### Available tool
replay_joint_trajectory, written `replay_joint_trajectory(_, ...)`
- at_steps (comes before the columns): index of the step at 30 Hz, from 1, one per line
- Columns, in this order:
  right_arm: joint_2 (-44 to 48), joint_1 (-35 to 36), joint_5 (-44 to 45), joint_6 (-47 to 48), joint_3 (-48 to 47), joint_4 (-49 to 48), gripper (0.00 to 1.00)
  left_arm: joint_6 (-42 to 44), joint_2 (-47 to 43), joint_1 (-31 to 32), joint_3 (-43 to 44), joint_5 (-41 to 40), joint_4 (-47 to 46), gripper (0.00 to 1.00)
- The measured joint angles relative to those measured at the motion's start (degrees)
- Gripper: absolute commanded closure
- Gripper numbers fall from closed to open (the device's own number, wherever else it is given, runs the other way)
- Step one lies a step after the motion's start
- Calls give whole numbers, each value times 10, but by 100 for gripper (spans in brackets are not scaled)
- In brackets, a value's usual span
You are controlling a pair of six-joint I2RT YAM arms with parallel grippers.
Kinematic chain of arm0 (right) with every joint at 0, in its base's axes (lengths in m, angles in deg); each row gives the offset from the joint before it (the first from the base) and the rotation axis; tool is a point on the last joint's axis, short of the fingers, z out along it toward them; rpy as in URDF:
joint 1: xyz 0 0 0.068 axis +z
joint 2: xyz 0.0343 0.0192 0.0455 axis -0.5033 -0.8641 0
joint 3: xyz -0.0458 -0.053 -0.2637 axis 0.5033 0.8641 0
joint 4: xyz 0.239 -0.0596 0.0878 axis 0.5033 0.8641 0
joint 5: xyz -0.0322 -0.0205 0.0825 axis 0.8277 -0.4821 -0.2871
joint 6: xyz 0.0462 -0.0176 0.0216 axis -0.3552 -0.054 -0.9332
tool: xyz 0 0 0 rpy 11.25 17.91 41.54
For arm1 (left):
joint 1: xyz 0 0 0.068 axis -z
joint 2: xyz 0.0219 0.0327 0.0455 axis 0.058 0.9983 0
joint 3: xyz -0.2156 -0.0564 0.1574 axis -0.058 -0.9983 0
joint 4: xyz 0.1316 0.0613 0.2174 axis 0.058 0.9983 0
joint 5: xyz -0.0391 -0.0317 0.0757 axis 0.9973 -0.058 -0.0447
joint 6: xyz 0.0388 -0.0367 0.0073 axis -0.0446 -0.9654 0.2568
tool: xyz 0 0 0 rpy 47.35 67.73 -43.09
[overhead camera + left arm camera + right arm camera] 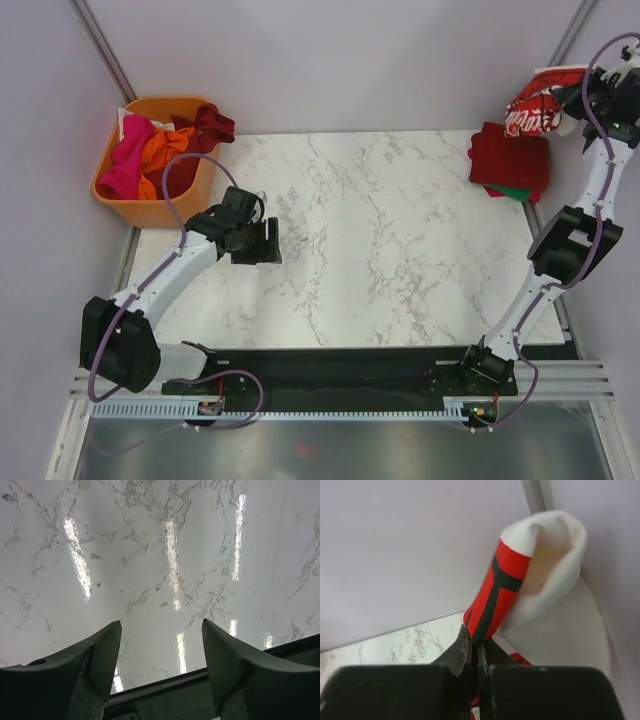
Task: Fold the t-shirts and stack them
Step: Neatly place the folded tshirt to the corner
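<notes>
My right gripper needs to lower the hanging t-shirt back onto the folded stack's dark red top [509,161] next and let go, as that is below and back toward the base.
My right gripper [479,647] is shut on the cream-white t-shirt with red print [540,580], pinching a red and black printed fold. From above, that t-shirt [538,108] hangs bunched in the air at the far right, just beyond a folded stack with a dark red t-shirt [512,158] on top and a green one [513,192] peeking out below. More t-shirts, pink [130,158], orange [158,145] and dark red [212,124], lie heaped in the basket. My left gripper [161,630] hovers open over bare marble, and in the overhead view this left gripper [262,243] sits at the table's left.
The orange plastic basket [150,210] stands on the table's far-left corner. The marble table top [390,260] ends at a black rail [350,365] near the arm bases. Grey walls close in on the left, back and right.
</notes>
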Motion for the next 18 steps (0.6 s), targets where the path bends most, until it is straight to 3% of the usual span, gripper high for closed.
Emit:
replay_joint_trajectory(6,7,-35,-83,-31,153,-183,100,0,4,6,0,0,0,27)
replay_joint_trajectory(11,-3,-20,-135,-149,233,-291,100,0,5,7,0,-3,0,27)
replay_joint_trajectory(14,-35,-11,-150,-236,205,-334,100,0,5,7,0,-4,0,27)
replay_joint_trajectory(18,-117,12,-149,-336,35,-333,100,0,4,7,0,-6,0,27)
